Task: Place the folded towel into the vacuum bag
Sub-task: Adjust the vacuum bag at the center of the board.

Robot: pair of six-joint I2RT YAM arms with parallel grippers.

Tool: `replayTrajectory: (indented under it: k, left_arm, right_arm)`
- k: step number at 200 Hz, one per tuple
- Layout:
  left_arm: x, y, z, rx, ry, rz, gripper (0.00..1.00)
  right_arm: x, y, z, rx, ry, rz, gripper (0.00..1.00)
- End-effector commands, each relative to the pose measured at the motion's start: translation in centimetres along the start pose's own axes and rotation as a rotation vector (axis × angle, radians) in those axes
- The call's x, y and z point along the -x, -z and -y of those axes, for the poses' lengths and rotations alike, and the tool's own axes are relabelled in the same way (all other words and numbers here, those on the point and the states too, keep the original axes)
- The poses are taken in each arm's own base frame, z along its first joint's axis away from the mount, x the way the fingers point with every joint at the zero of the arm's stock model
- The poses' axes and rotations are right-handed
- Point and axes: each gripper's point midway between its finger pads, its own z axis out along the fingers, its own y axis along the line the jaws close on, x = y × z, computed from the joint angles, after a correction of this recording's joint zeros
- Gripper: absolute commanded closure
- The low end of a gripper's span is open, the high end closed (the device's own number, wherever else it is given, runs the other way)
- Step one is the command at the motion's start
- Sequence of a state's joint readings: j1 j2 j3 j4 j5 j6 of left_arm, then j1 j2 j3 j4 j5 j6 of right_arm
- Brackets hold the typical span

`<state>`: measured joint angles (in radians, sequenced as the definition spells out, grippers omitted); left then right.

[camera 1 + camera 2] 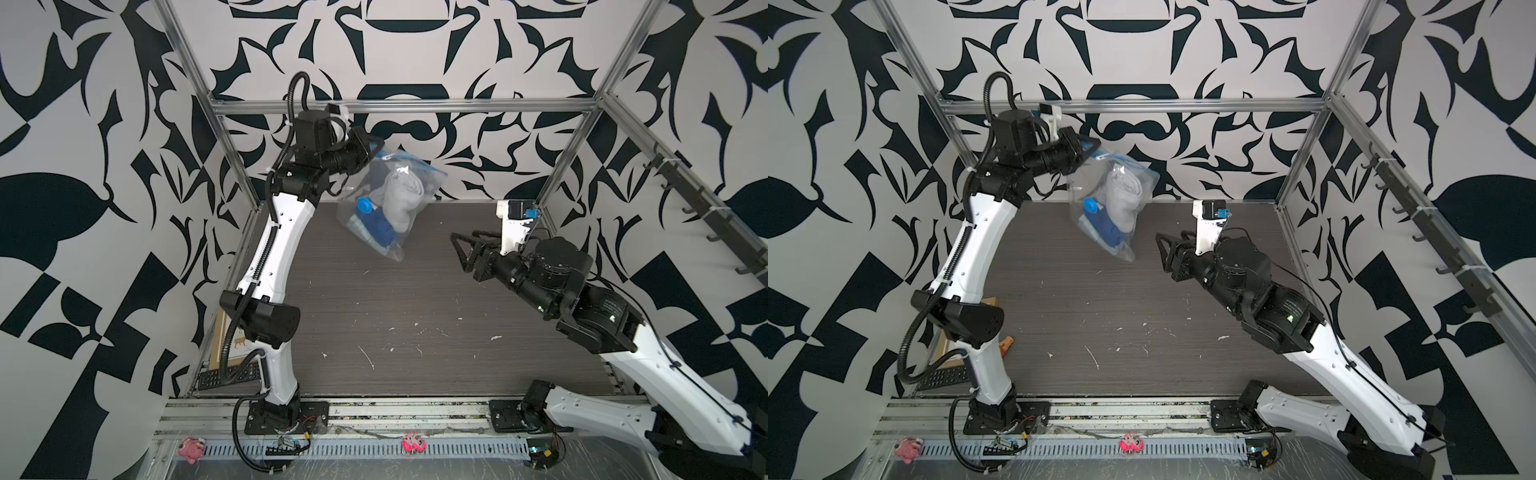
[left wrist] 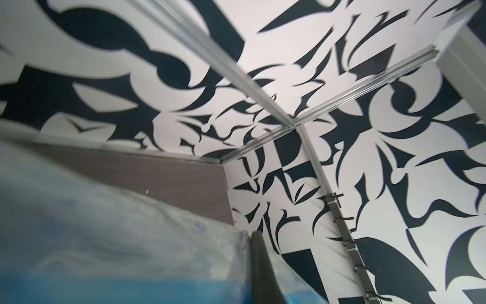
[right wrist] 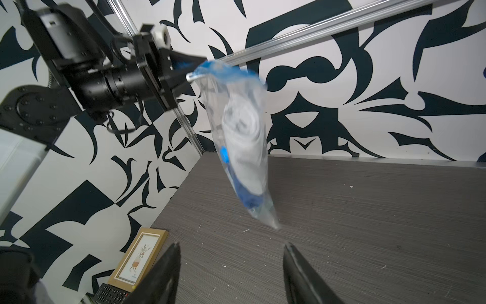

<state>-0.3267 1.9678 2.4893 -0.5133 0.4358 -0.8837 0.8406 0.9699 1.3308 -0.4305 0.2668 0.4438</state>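
Observation:
My left gripper should move down and back to let go of the zip end on the near part of the table, which is bare below the gripper and closer to my base.
The vacuum bag (image 1: pixel 353 189) (image 1: pixel 1084 183) (image 3: pixel 236 86) hangs in the air over the back of the table, clear and crinkly, its blue zip end uppermost. My left gripper (image 1: pixel 374 146) (image 1: pixel 1090 147) (image 3: pixel 190 71) is shut on that zip end; in the left wrist view the bag (image 2: pixel 105 231) fills the space beside one dark finger (image 2: pixel 259 252). Inside the bag the folded towel (image 1: pixel 399 199) (image 1: pixel 1121 199) (image 3: pixel 244 131) stands upright, pale grey, with a dark blue part under it. A round blue valve cap (image 1: pixel 365 204) (image 3: pixel 224 152) shows beside it. My right gripper (image 1: pixel 457 249) (image 1: pixel 1162 249) (image 3: pixel 232 246) is open, empty, to the right of the bag.
The dark wood-grain table (image 1: pixel 415 311) lies below, speckled with white flecks. A framed picture (image 1: pixel 218 345) (image 3: pixel 139 260) and a black keyboard (image 1: pixel 216 378) (image 3: pixel 113 294) lie at the left edge behind my left arm. A hook rail (image 1: pixel 706 216) runs along the right wall.

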Motion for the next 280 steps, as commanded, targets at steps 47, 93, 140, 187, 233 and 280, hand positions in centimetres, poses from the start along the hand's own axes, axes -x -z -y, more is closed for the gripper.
replayTrajectory:
  k: [47, 93, 140, 187, 233, 280]
  left_arm:
    - [-7.7, 4.1, -4.0, 0.010, 0.021, -0.024, 1.00]
    - [-25.2, 11.2, -13.2, 0.230, 0.114, -0.212, 0.97]
    - [-33.4, 18.9, -18.8, 0.412, 0.193, -0.198, 0.63]
    - [-36.3, 23.2, -21.6, 0.508, 0.260, -0.223, 0.32]
    - [-39.9, 26.0, -24.8, 0.637, 0.346, -0.300, 0.27]
    - [-41.7, 25.4, -25.8, 0.586, 0.365, -0.315, 0.31]
  right_arm:
    - [-1.9, 0.9, 1.2, 0.001, -0.119, -0.008, 0.37]
    - [-5.4, 0.8, 2.0, 0.009, -0.208, -0.087, 0.37]
    - [-9.4, 0.8, 2.6, 0.019, -0.320, -0.181, 0.36]
    - [-14.7, 0.7, 3.4, 0.023, -0.532, -0.281, 0.22]
    - [-19.6, 0.5, 4.7, 0.030, -0.737, -0.307, 0.20]
    - [-23.5, -1.0, 3.6, 0.018, -0.770, -0.366, 0.19]
